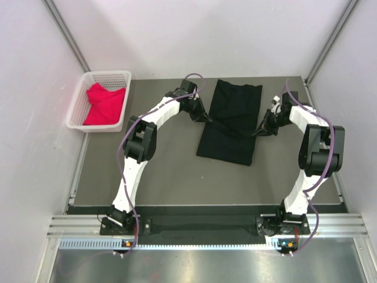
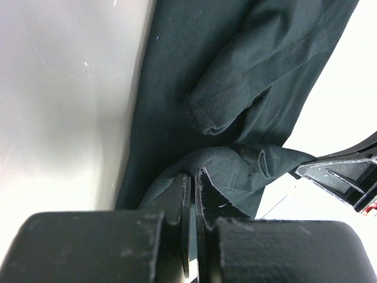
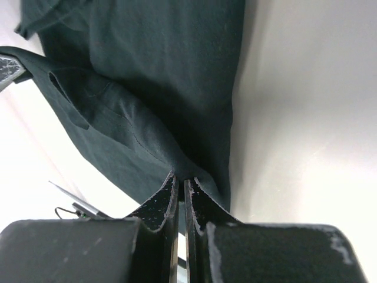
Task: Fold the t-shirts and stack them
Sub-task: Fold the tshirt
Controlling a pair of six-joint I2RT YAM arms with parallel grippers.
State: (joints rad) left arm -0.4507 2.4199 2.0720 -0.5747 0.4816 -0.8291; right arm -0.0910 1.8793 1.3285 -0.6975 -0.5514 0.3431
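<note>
Next, the left gripper eases the cloth's pinched edge outward onto the black t-shirt's far part point(image 1: 220, 110) point(image 2: 166, 121) and releases it, since the cloth already stretches across.
A black t-shirt point(image 1: 231, 121) lies in a long narrow fold at the back middle of the table. My left gripper point(image 1: 204, 116) is shut on its left edge, the cloth pinched between the fingertips point(image 2: 193, 177) and lifted slightly. On the other side my right gripper point(image 1: 259, 130) is shut on the shirt's right edge point(image 3: 181, 177). A strip of black cloth stretches between the two grippers across the shirt point(image 1: 232, 128). The red-pink t-shirt point(image 1: 105, 104) lies crumpled in the white basket.
The white lattice basket point(image 1: 79, 100) stands at the back left corner of the dark table point(image 1: 177, 177). White walls close in on the left, right and back. The arms' bases sit on a metal rail point(image 1: 194, 227) at the near edge.
</note>
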